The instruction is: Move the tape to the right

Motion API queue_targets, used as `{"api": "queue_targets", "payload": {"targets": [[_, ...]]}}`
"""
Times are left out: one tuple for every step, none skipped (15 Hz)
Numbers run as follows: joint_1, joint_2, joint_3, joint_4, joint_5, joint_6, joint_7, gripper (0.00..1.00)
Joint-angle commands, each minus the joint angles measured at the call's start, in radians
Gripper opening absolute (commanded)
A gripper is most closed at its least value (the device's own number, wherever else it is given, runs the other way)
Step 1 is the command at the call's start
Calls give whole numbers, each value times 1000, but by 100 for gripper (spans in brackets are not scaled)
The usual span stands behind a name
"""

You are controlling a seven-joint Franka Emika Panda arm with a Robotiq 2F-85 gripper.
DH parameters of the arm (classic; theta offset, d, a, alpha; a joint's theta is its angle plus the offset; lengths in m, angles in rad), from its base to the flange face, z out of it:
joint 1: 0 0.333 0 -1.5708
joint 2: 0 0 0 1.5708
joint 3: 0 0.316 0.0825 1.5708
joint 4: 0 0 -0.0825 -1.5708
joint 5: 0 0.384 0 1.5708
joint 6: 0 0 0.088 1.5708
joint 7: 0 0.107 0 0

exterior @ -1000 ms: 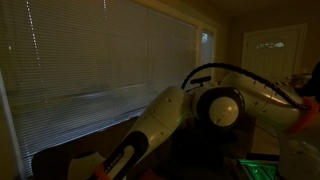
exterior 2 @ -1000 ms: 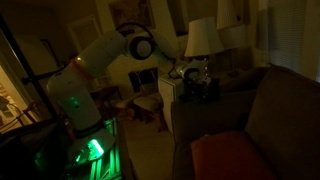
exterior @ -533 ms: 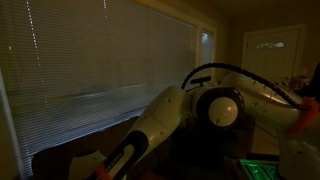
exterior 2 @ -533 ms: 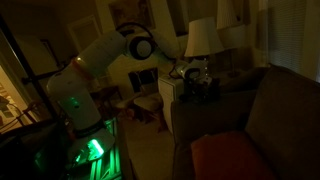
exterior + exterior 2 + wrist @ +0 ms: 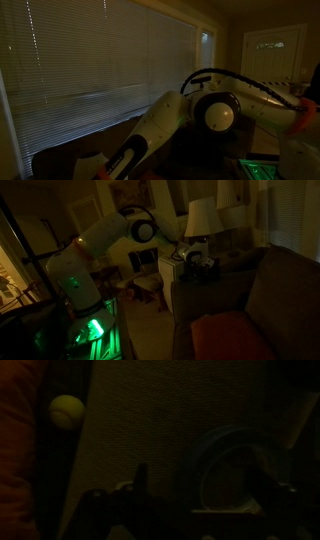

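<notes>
My gripper lowers over the tape's rim nearest the ball next, one finger inside the tape, and closes, as that rim lies between my open fingers.
The scene is very dark. In the wrist view the tape (image 5: 232,468) is a bluish ring lying flat on a tan surface, at the right. My gripper (image 5: 205,488) is open, with one finger left of the ring and the other at its right edge. I cannot tell whether they touch it. In an exterior view the gripper (image 5: 196,258) hangs low over the arm of a sofa beside a lamp. In an exterior view only the arm's elbow (image 5: 218,112) shows.
A yellow-green ball (image 5: 66,410) lies at the surface's left edge, next to orange fabric (image 5: 18,450). A white-shaded lamp (image 5: 201,218) stands behind the gripper. A brown sofa (image 5: 270,305) with an orange cushion (image 5: 222,335) fills the foreground. Window blinds (image 5: 100,60) line the wall.
The arm has shifted slightly, with the elbow joint lower and the gripper a little lower and further right over the arm of the sofa. The tape has not visibly moved.
</notes>
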Motion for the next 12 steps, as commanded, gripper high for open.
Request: {"api": "queue_targets", "payload": {"targets": [[1,73,13,90,7,0,-4,77],[2,82,13,102,6,1,-4,71],[4,90,14,113,5,-1,-3,69],[5,97,14,124,4,-3,-1,63],[7,103,14,133,3,-5,0,55],[8,109,13,142,2,-4,1,45],[10,112,12,148,1,-6,3,39],[10,116,12,153,0,-5,2,30],[10,116,11,155,0,-6,4,23],[9,119,10,157,0,-6,3,15],[10,116,7,157,-2,-9,6,8],[13,116,2,156,-4,-12,9,2]]}}
